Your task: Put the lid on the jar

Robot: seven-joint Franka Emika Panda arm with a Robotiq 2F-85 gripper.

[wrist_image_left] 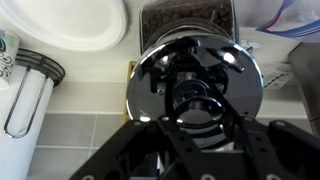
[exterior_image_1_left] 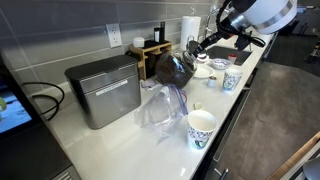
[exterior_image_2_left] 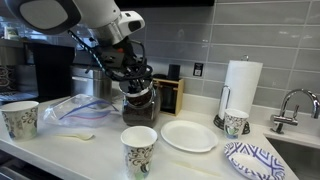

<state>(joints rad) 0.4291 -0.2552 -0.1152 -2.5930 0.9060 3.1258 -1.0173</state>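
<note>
The gripper lowers the lid onto the jar's opening point(exterior_image_2_left: 140, 97) just below it next and releases the lid's knob only then, since the lid is still held above the jar.
The jar point(exterior_image_1_left: 172, 68) is a wide, dark brownish glass vessel standing at the back of the white counter; it also shows in an exterior view point(exterior_image_2_left: 140, 106) and at the top of the wrist view point(wrist_image_left: 185, 15). A shiny chrome lid point(wrist_image_left: 200, 62) with a round knob is held above the jar, not yet on the jar's mouth. My gripper point(wrist_image_left: 200, 100) is tilted, above and to one side of the jar's slanted mouth, its fingers on either side of the lid's knob and closed on it. In both exterior views the gripper point(exterior_image_1_left: 197, 48) point(exterior_image_2_left: 138, 80) is still a little above the jar's top.
A metal box point(exterior_image_1_left: 103, 92) and a crumpled clear bag point(exterior_image_1_left: 160, 105) stand beside the jar. Paper cups point(exterior_image_2_left: 140, 152) point(exterior_image_2_left: 20, 118) point(exterior_image_2_left: 236, 122), a white plate point(exterior_image_2_left: 188, 135), a patterned plate point(exterior_image_2_left: 255, 160), a paper towel roll point(exterior_image_2_left: 240, 88), a wooden box point(exterior_image_2_left: 170, 95) and a faucet point(exterior_image_2_left: 290, 108) are around.
</note>
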